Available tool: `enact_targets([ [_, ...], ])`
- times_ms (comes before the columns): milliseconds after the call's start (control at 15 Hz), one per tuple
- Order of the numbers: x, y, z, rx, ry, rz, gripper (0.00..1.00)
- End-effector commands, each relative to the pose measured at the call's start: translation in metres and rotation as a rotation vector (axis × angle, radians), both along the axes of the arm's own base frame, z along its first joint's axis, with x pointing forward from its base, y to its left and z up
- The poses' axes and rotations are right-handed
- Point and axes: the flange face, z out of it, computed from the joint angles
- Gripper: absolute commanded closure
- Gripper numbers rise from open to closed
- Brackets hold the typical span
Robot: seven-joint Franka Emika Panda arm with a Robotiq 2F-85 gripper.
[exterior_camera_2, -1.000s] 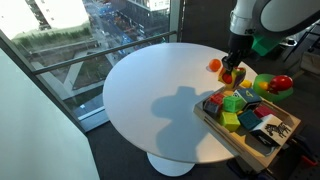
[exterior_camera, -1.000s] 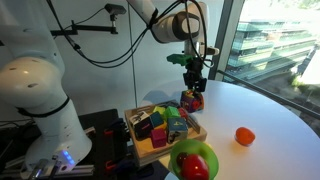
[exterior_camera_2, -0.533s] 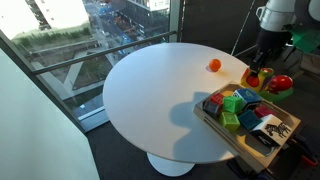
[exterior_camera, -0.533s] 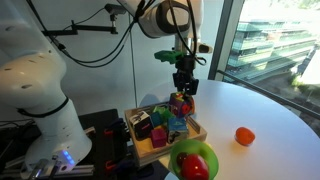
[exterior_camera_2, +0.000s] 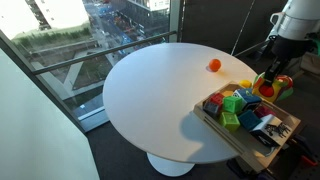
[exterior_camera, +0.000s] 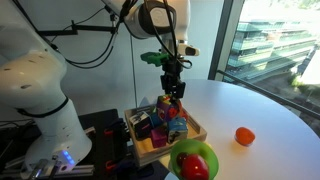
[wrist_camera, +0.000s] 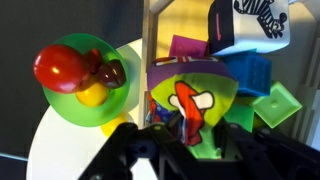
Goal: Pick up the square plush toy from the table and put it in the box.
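Note:
The gripper moves down next, shifting slightly away from the green bowl, farther over the blocks [exterior_camera: 162,131].
My gripper [exterior_camera: 172,94] is shut on the square plush toy [exterior_camera: 173,103], a small soft cube with red, lime and multicoloured patches. It holds the toy in the air above the box [exterior_camera: 141,153], a shallow light-wood tray filled with several coloured blocks. The other exterior view shows the gripper [exterior_camera_2: 268,80] and the toy [exterior_camera_2: 267,87] over the far side of the box [exterior_camera_2: 225,133]. In the wrist view the toy [wrist_camera: 190,100] fills the space between my black jaws [wrist_camera: 185,132], with blocks below it.
A bright green bowl [exterior_camera: 205,155] holding a red round thing stands beside the box and also shows in the wrist view [wrist_camera: 75,45]. An orange ball [exterior_camera: 244,136] lies on the round white table [exterior_camera_2: 150,90]. A window is behind the table.
My gripper has carried the plush toy sideways through the air, from the edge of the box to further over it. The orange ball has not moved.

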Motion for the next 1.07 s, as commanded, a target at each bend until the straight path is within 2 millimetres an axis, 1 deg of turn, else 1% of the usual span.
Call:
enact_targets([
  [0,-0.016,0.005,-0.007,-0.004,-0.016,0.033,0.91],
  [200,-0.022,0.01,-0.021,0.003,-0.032,0.047,0.91],
  [467,-0.025,0.017,-0.042,0.004,-0.056,0.064,0.91],
  [667,-0.026,0.02,-0.05,0.006,-0.063,0.073,0.9],
  [733,-0.026,0.02,-0.051,0.008,-0.066,0.075,0.47],
  [800,-0.026,0.02,-0.051,0.008,-0.069,0.076,0.46],
  [933,-0.025,0.017,-0.046,0.011,-0.076,0.069,0.33],
  [1000,-0.024,0.016,-0.044,0.013,-0.079,0.064,0.24],
])
